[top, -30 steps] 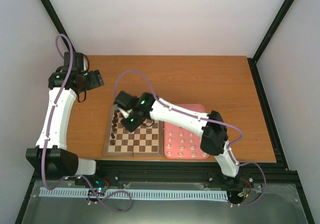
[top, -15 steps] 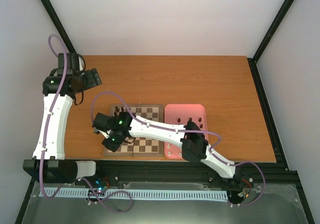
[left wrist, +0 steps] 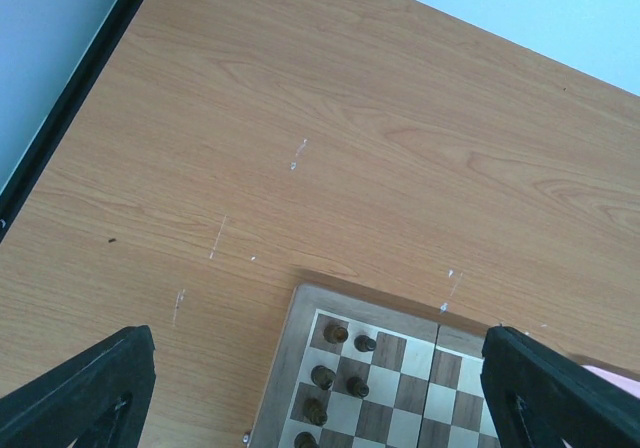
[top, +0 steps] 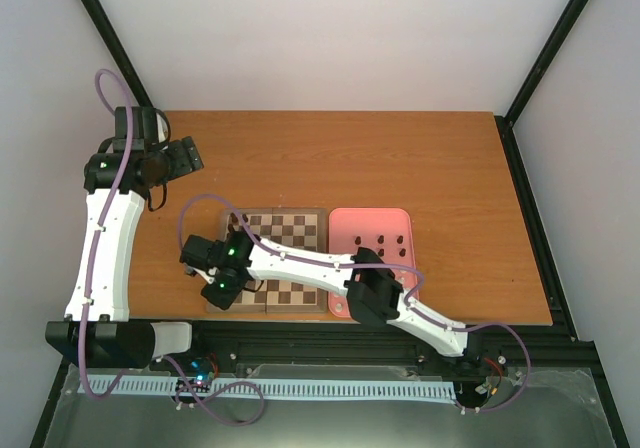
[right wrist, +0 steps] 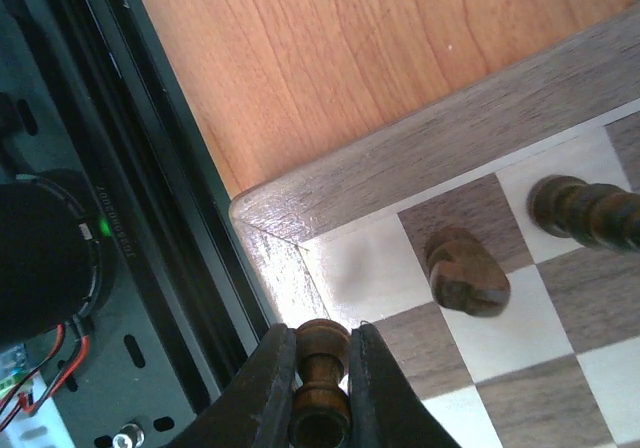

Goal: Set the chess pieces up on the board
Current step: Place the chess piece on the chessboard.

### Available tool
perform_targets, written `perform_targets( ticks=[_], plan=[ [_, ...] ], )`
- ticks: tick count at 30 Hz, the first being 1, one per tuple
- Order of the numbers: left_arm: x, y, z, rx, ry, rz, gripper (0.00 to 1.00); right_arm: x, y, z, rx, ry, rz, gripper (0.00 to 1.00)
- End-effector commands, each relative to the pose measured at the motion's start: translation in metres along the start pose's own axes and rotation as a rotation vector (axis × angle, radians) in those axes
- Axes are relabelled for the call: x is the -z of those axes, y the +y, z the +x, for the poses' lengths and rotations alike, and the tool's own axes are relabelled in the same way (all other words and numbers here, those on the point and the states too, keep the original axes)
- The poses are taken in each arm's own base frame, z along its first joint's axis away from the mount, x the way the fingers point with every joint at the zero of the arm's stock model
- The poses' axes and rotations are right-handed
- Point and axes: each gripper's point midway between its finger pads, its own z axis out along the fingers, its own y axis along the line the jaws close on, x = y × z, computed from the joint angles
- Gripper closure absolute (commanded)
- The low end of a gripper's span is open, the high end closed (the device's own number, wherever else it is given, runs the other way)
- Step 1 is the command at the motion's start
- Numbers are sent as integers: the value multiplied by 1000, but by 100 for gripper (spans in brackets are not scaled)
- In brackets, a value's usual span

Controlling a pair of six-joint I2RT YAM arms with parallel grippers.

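Observation:
The robot's right gripper will next go down onto the light corner square (right wrist: 369, 271) and release the dark brown piece (right wrist: 322, 366), because the square is still bare beside the standing dark pieces.
The board (top: 300, 230) lies at the table's near middle. My right gripper (top: 214, 290) hangs over its near left corner. In the right wrist view this gripper (right wrist: 322, 340) is shut on a dark brown chess piece (right wrist: 322, 366), held just above the light corner square of the board (right wrist: 330, 193). Two more dark pieces (right wrist: 467, 273) (right wrist: 585, 208) stand on squares close by. My left gripper (top: 186, 156) is open and empty at the far left of the table. Its view shows the board's far left corner (left wrist: 300, 308) with several dark pieces (left wrist: 323, 376).
A pink tray (top: 345, 223) with a few dark pieces (top: 385, 240) lies right of the board, partly under my right arm. The black frame rail (right wrist: 150, 248) runs right beside the board's near edge.
My right arm has swung from the board's far left down to its near left corner, carrying the dark piece. The left arm has barely moved.

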Motion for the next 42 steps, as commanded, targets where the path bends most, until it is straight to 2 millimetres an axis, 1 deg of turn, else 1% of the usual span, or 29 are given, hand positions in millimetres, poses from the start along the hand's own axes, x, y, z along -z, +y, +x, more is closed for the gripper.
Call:
perform_targets(
  ticks=[1, 6, 12, 18, 29, 33, 37, 42],
  plan=[
    [11, -7, -7, -10, -29, 32, 0, -8, 10, -5, 19, -11, -29, 97],
    [10, -8, -7, -11, -27, 36, 0, -15, 8, -6, 19, -12, -25, 96],
    [10, -8, -6, -11, -25, 39, 0, -17, 1, -12, 20, -38, 17, 96],
    [8, -7, -4, -13, -22, 32, 0, -24, -2, -10, 31, -29, 30, 96],
    [4, -7, -5, -12, -16, 27, 0, -29, -2, -7, 49, -17, 27, 88],
    [3, -7, -5, -15, -14, 28, 0, -26, -3, -6, 53, -13, 31, 82],
    [3, -7, -5, -15, -12, 28, 0, -13, 0, -7, 63, -28, 25, 74],
    [3, -8, -7, -16, -13, 27, 0, 6, 3, -9, 72, -53, 24, 70]
  ],
)
